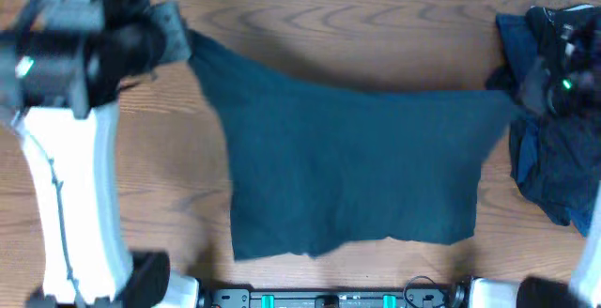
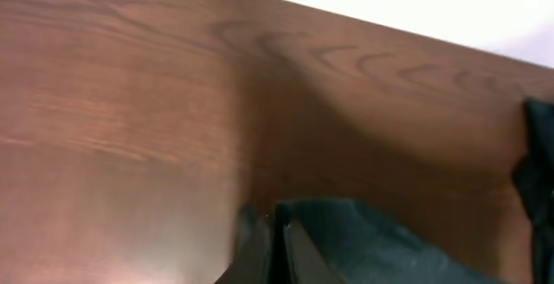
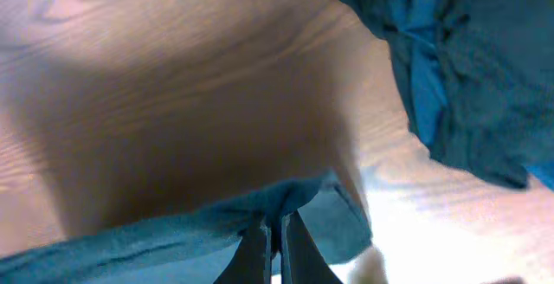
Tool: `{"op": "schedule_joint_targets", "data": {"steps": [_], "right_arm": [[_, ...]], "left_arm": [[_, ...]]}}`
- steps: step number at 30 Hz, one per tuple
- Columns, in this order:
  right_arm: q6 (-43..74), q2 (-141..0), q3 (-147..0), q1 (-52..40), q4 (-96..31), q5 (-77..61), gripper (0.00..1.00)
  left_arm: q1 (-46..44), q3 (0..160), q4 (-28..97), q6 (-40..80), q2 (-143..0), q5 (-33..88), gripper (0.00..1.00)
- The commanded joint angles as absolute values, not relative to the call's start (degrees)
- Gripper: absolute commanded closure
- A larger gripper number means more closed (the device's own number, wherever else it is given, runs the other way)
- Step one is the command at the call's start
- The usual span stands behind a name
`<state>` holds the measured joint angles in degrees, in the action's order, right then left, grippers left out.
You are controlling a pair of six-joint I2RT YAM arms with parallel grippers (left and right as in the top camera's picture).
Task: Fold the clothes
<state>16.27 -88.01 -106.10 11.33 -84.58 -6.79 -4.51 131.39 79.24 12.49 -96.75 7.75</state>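
My right gripper lowers and moves outward onto the bare wood [image 1: 498,148] [image 3: 377,126] beside the pile next, because the garment's upper edge still hangs above the table.
A dark navy garment [image 1: 347,167] hangs stretched above the wooden table, held by its two upper corners. My left gripper [image 1: 184,41] is shut on the upper left corner. In the left wrist view the closed fingers [image 2: 275,254] show at the bottom edge, with the dark cloth [image 2: 372,245] running off to the right. My right gripper [image 1: 519,92] is shut on the upper right corner. The right wrist view shows the fingertips [image 3: 275,236] pinching a bunched fold of the fabric [image 3: 173,232]. More of the clothes lie in a crumpled pile [image 1: 554,130] at the right edge.
The pile of clothes [image 3: 467,67] lies close beside my right gripper. The left arm's white body [image 1: 66,195] stands over the table's left side. The wooden tabletop [image 1: 160,158] shows around the garment, with a dark equipment rail [image 1: 329,299] along the near edge.
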Motion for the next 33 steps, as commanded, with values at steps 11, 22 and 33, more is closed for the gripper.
{"op": "schedule_joint_targets", "data": {"steps": [11,22,33], "right_arm": [[16.2,-110.2,-93.8,11.7,-59.3,-5.8,0.99],[14.0,-127.0,-92.7,8.1,-38.3,-5.8,0.99],[14.1,-130.6,-92.7,7.0,-27.6,1.8,0.97]], "left_arm": [[-4.2,131.5,65.8,9.9,-124.6,7.9,0.94],[-4.4,131.5,49.1,9.9,-141.2,7.9,0.94],[-4.6,131.5,39.1,10.3,-143.9,8.6,0.94]]}}
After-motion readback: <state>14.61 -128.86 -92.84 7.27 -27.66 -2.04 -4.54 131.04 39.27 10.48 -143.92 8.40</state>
